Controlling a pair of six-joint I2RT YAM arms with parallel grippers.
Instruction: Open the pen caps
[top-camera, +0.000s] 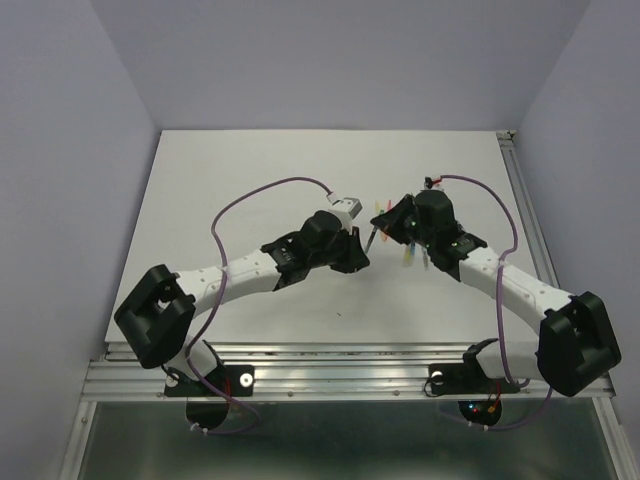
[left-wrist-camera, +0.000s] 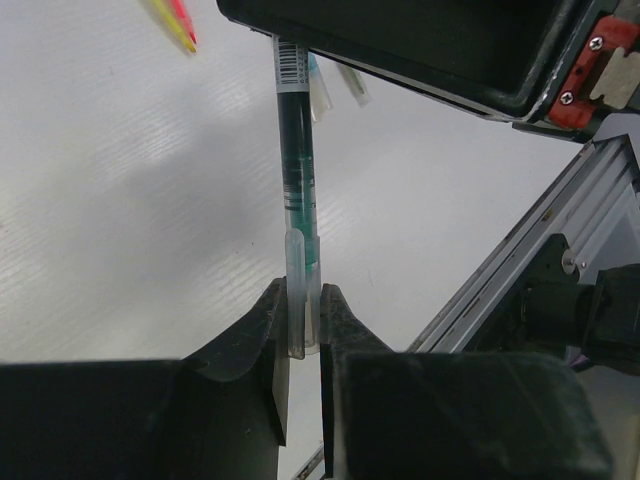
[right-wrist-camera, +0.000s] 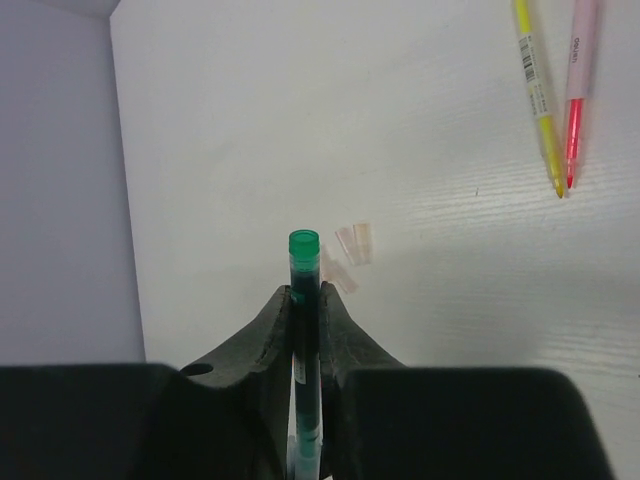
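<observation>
I need to pull my right gripper clear of the cap, tilt it down and lower it onto the bare table beside the yellow pen, because uncapped pens lie there.
A green pen (left-wrist-camera: 297, 170) is held between both grippers above the table. My left gripper (left-wrist-camera: 303, 295) is shut on its pale translucent cap (left-wrist-camera: 296, 300), which sits on the pen's tip. My right gripper (right-wrist-camera: 305, 295) is shut on the pen's dark green barrel (right-wrist-camera: 304, 262), whose green end sticks out past the fingers. In the top view the two grippers, left (top-camera: 365, 245) and right (top-camera: 392, 225), face each other at the table's middle. Loose pale caps (right-wrist-camera: 355, 243) lie on the table beyond the right gripper. A yellow pen (right-wrist-camera: 540, 100) and a pink pen (right-wrist-camera: 575, 90) lie uncapped at the far right.
More coloured pens (top-camera: 408, 258) lie on the white table under and beside the right arm. An aluminium rail (left-wrist-camera: 520, 260) runs along the table's right edge. Purple walls enclose the table on three sides.
</observation>
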